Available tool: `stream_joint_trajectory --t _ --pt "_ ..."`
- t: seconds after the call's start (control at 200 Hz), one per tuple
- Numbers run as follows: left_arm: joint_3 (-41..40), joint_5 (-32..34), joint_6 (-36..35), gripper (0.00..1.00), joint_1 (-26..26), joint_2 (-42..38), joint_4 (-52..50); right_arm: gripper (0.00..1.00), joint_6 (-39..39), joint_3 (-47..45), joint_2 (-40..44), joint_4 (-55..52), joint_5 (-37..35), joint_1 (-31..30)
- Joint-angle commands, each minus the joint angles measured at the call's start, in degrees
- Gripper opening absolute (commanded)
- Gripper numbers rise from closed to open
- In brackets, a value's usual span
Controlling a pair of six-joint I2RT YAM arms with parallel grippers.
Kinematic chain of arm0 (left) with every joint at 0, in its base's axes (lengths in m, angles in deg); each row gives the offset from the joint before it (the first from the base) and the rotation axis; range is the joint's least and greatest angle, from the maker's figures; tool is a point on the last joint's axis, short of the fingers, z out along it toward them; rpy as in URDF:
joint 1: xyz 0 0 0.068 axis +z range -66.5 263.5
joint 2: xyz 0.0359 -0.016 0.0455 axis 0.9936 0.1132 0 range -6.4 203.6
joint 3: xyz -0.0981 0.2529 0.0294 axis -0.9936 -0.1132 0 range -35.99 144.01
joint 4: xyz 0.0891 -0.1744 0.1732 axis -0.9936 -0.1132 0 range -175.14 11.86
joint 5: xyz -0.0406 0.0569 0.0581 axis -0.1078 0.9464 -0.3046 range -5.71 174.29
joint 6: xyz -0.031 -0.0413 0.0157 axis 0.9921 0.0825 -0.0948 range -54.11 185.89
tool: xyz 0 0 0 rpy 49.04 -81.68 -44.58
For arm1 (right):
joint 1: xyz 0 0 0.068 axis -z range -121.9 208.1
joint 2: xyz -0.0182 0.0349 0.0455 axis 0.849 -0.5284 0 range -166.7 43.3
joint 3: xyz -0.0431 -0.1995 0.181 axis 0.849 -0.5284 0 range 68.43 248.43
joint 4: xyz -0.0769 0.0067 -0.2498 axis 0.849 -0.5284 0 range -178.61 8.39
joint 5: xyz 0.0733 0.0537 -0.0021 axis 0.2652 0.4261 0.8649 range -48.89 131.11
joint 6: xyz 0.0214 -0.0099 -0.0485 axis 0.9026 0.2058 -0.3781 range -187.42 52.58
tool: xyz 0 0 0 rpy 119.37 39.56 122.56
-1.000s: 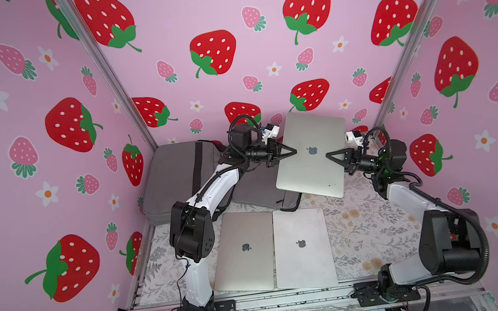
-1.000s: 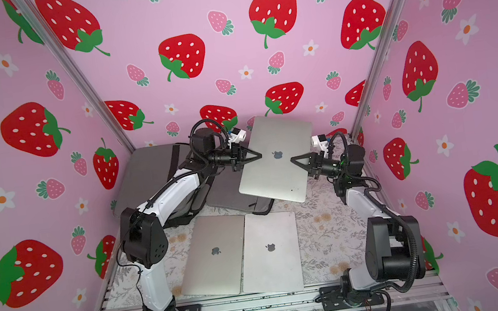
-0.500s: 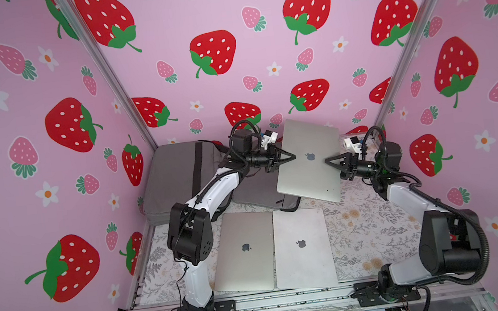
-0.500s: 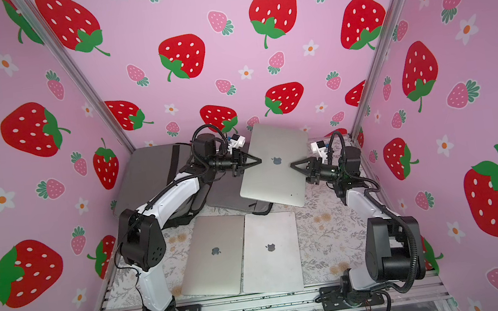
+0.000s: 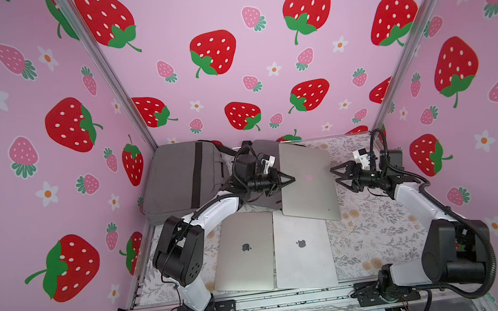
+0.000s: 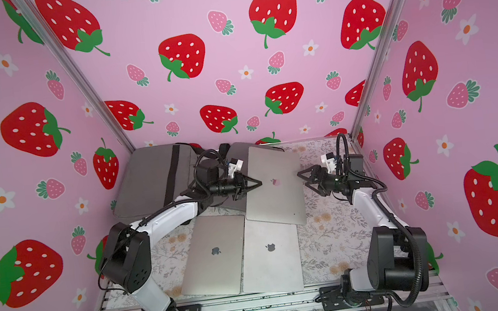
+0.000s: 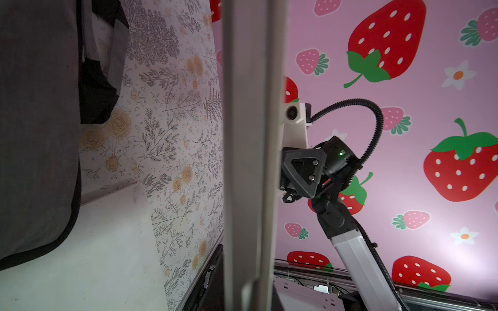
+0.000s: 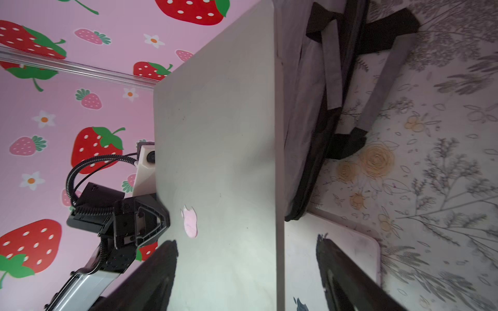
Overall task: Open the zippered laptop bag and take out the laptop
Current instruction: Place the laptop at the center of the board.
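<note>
My left gripper draws the silver laptop back and down next to release it on the bare cover below, beside the front laptops and nearer my base.
The silver laptop [image 5: 307, 181] [image 6: 274, 188] is out of the bag and tilted, its near edge in the air above a laptop lying below. My left gripper [image 5: 289, 179] [image 6: 257, 183] is shut on its left edge; in the left wrist view the laptop [image 7: 248, 134] runs edge-on out of that gripper [image 7: 248, 296]. My right gripper [image 5: 337, 174] [image 6: 304, 179] stands open at the right edge. In the right wrist view its dark fingers [image 8: 151, 274] lie wide on either side of the laptop [image 8: 221, 161] without touching. The grey zippered laptop bag [image 5: 259, 148] [image 8: 301, 107] lies open behind and under the laptop.
A larger grey bag [image 5: 179, 177] [image 6: 150, 181] lies at the back left. Two more silver laptops [image 5: 246, 250] [image 5: 302, 246] lie side by side on the floral table cover [image 5: 375, 221] near the front. Pink strawberry walls close in three sides.
My right gripper has opened and let go of the laptop's right edge. The laptop has come down and forward in my left gripper, and its near edge now hangs above the laptop below.
</note>
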Motion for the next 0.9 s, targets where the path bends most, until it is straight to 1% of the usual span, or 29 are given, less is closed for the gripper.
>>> stream_joint_trajectory --t 0.0,0.09,0.155,0.25,0.36,0.515,0.6,0.765,0.895 --pt "-2.48 3.10 1.75 0.00 -3.22 -4.51 15.79 0.85 -9.44 2.36 2.78 -15.69 -11.30 0.14" --pt "-7.26 7.24 2.19 0.00 -5.24 -6.01 18.89 0.85 -11.41 3.31 4.52 -22.16 -18.20 0.19" --pt "-9.50 9.51 1.53 0.00 -7.36 -6.48 18.86 0.86 -13.17 4.04 6.11 -25.22 -23.04 0.13" --pt "-12.35 14.18 1.77 0.00 -10.65 -6.63 21.73 0.86 -13.61 3.97 8.72 -27.19 -26.19 0.18" --pt "-13.91 19.49 2.80 0.00 -15.03 -4.51 26.38 0.87 -12.87 3.36 10.43 -27.90 -26.38 0.22" --pt "-14.20 24.51 6.03 0.00 -19.95 0.89 34.09 0.84 -12.51 3.70 11.87 -30.41 -23.54 0.14" --pt "-12.68 26.02 7.55 0.00 -22.60 4.48 36.17 0.82 -12.50 3.79 12.33 -31.63 -22.41 0.19" --pt "-9.67 28.88 12.64 0.00 -26.14 11.58 41.51 0.82 -13.27 3.37 13.70 -32.74 -23.16 0.19" --pt "-6.47 30.33 13.85 0.00 -29.07 15.23 40.59 0.82 -13.52 2.59 13.66 -34.15 -22.77 0.21"
